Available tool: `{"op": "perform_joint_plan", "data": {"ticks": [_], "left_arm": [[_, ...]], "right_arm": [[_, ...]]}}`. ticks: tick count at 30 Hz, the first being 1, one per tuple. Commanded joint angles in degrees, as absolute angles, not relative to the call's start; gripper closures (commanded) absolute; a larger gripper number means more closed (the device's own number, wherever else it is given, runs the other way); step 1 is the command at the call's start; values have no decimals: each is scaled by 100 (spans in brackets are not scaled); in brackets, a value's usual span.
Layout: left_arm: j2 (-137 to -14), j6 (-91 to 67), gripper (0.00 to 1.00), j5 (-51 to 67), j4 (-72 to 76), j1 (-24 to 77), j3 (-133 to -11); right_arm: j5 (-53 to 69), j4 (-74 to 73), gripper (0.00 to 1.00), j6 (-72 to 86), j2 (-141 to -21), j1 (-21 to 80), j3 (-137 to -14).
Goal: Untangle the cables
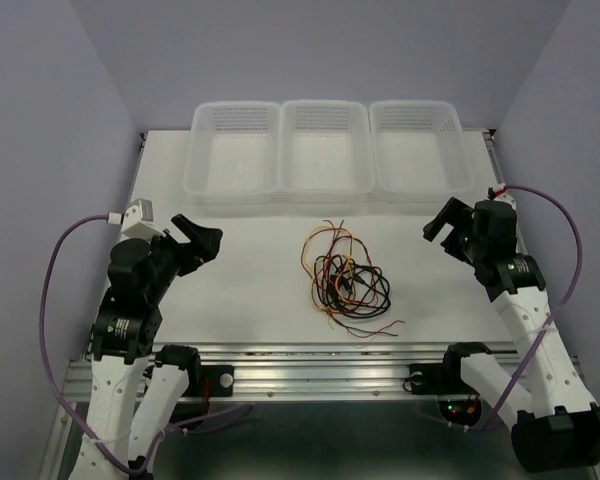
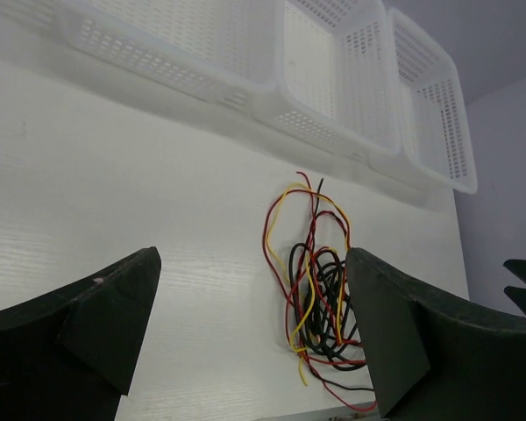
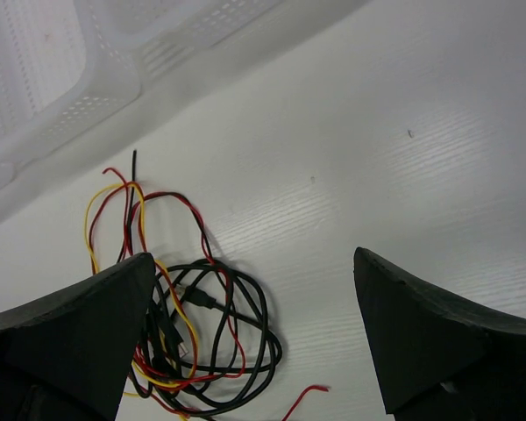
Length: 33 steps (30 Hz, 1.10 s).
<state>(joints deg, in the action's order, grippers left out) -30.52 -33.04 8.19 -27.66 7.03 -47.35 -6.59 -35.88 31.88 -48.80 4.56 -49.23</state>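
The yellow cable is crossed by red cables at the left part of the black coil (image 1: 332, 259) (image 2: 309, 254), so my left gripper needs to go to the right in the top view and down onto the yellow cable there next.
A tangle of thin black, red and yellow cables (image 1: 346, 280) lies on the white table (image 1: 250, 300), at its middle. My left gripper (image 1: 198, 238) hovers open to the left of the tangle, well apart from it. The right gripper (image 1: 445, 225) hovers open to the right, also apart. In the left wrist view the cables (image 2: 323, 310) sit ahead beside the right finger, with the gripper (image 2: 252, 263) empty. In the right wrist view the cables (image 3: 198, 296) lie by the left finger, partly hidden behind it, and the gripper (image 3: 252, 259) holds nothing.
Three white perforated baskets (image 1: 326, 190) stand side by side along the far edge of the table. A metal rail (image 1: 320, 355) runs along the near edge. Thick purple cables (image 1: 50, 300) loop from both arms at the sides.
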Motion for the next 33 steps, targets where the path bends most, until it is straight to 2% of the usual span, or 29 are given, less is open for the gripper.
{"op": "perform_joint_plan", "data": {"ticks": [1, 8, 10, 12, 14, 15, 17, 18, 26, 33], "left_arm": [[-2857, -3120, 1, 773, -2628, 703, -4755], [-3330, -3331, 1, 1536, -2128, 712, -4343], [-3506, -3541, 1, 1845, -1706, 852, -4237], [-3840, -3752, 1, 1514, -1355, 1254, -4157], [-4182, -4077, 1, 804, -1213, 2517, -4262], [-4653, -4183, 1, -1, -1187, 3027, -4367], [-5200, -4192, 1, -560, -1187, 4159, -4770], [-5734, -4175, 1, -771, -1195, 4366, -4903], [-8311, -4060, 1, -1054, -1615, 5299, -6308], [-9123, -4543, 1, -1863, -2575, 5440, -6733]], "right_arm": [[-675, -3261, 0, 3251, -4755, 457, -4992], [-949, -3287, 0, 3366, -4728, 457, -4861], [-653, -3278, 0, 3349, -4807, 457, -4878], [-423, -3261, 0, 3287, -4930, 457, -4878], [-89, -3217, 0, 3270, -5010, 457, -4843], [43, -3138, 0, 3191, -5105, 457, -4799], [551, -2998, 0, 3173, -5159, 457, -4676], [641, -2901, 0, 3208, -5194, 457, -4571], [764, -2777, 0, 3120, -5133, 457, -4281], [905, -2768, 0, 3041, -5062, 457, -4026]]}}
